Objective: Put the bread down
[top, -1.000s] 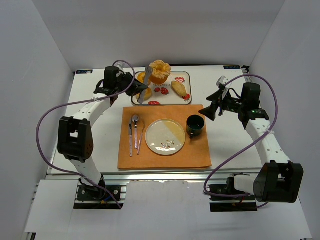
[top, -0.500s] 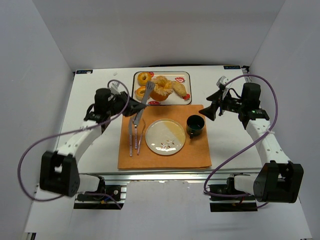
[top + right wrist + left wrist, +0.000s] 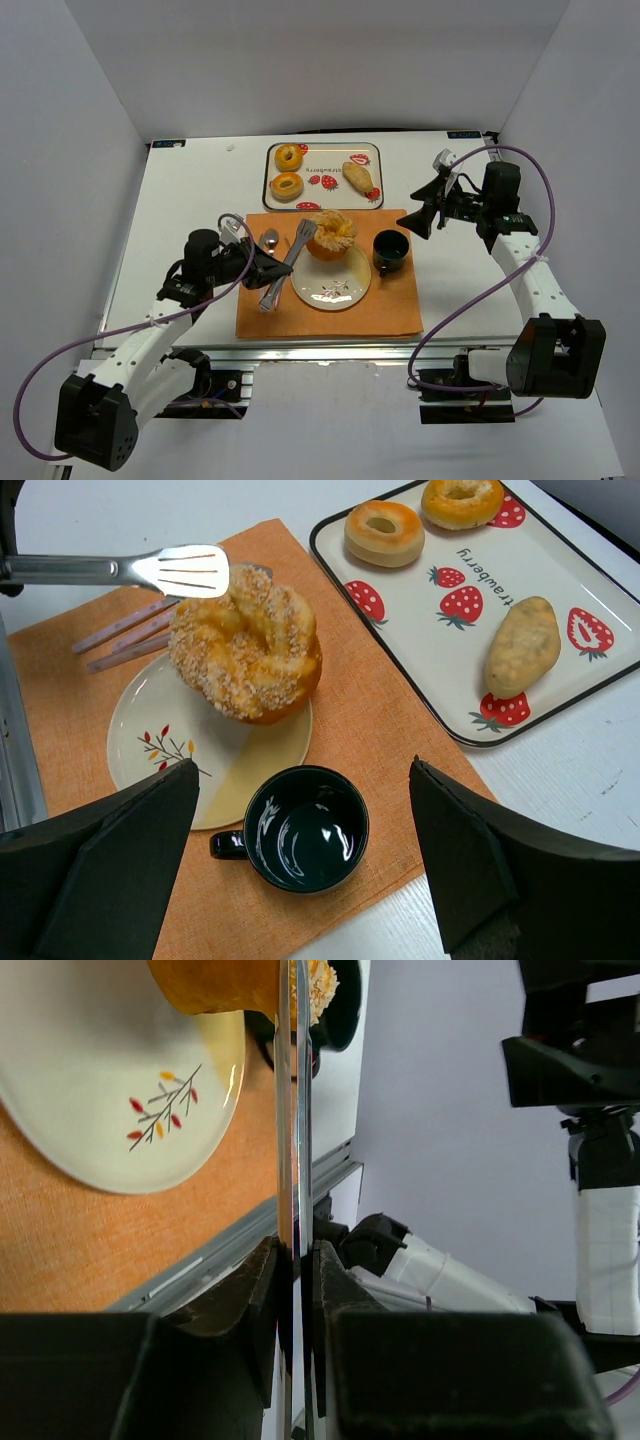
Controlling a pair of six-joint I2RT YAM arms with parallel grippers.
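Observation:
The bread hangs at the plate's far edge. My left gripper should go down, back and toward the mug next, so the bread comes over the plate's middle [image 3: 331, 275] [image 3: 108, 1032].
The bread [image 3: 332, 233] [image 3: 245, 655], a big round pastry with a flaky sugared top, sits pinched between the blades of metal tongs [image 3: 285, 265] [image 3: 290, 1110] over the far edge of the cream plate [image 3: 330, 290] [image 3: 230, 770]. Whether it touches the plate I cannot tell. My left gripper [image 3: 262, 268] [image 3: 297, 1260] is shut on the tongs' handles, left of the plate. In the left wrist view the bread [image 3: 215, 985] shows at the top edge. My right gripper [image 3: 425, 215] [image 3: 305, 865] hangs open above the black mug [image 3: 390, 250] [image 3: 305, 830], holding nothing.
An orange placemat [image 3: 330, 315] carries the plate, the mug and cutlery [image 3: 130, 640] left of the plate. Behind it a strawberry tray [image 3: 322, 165] [image 3: 460, 590] holds two ring pastries [image 3: 288, 172] and an oval roll [image 3: 360, 177] [image 3: 522, 645].
My left arm has drawn back toward the near side, carrying the bread in the tongs from the tray to above the plate. The right arm has stayed put.

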